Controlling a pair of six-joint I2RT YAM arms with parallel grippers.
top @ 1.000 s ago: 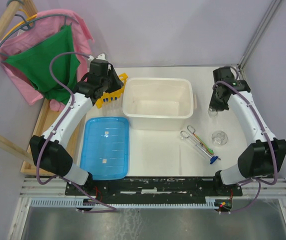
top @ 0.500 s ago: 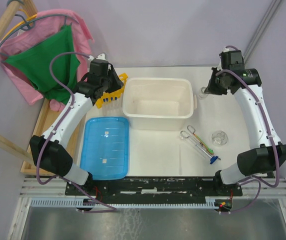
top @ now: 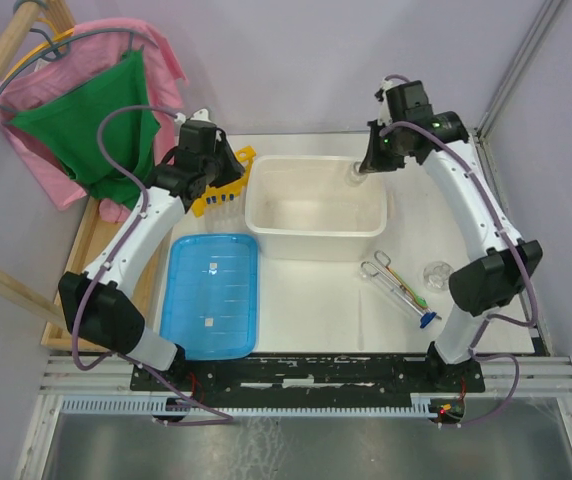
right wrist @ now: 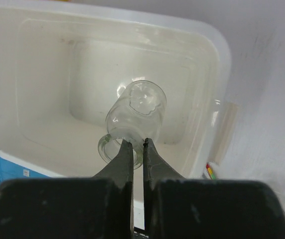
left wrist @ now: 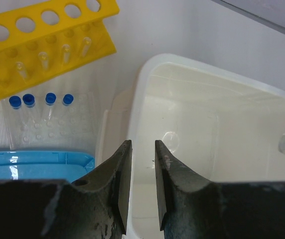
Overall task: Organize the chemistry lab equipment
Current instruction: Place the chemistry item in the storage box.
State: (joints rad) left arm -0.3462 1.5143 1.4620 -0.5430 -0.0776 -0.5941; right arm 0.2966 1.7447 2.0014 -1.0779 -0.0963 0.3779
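Observation:
The right gripper moves down past the tub's rim into the white tub next until the small clear glass flask nears the tub's bottom, as the tub below is empty.
My right gripper is shut on the rim of a small clear glass flask. It holds the flask tilted in the air above the far right corner of the white tub. A second flask stands on the table at the right. The metal tongs and the thin blue- and green-tipped rods lie in front of the tub. The left gripper hovers open by the tub's left rim with nothing between its fingers. The yellow rack with blue-capped tubes lies just beyond it.
The large white tub sits mid-table. A flat blue ribbed lid lies to its left front. Pink and green cloths hang on a hanger over a wooden frame at the far left. Walls close off the right side.
The right arm has swung left from the table's far right side, carrying the flask up over the tub's far right corner. The left arm has stayed still.

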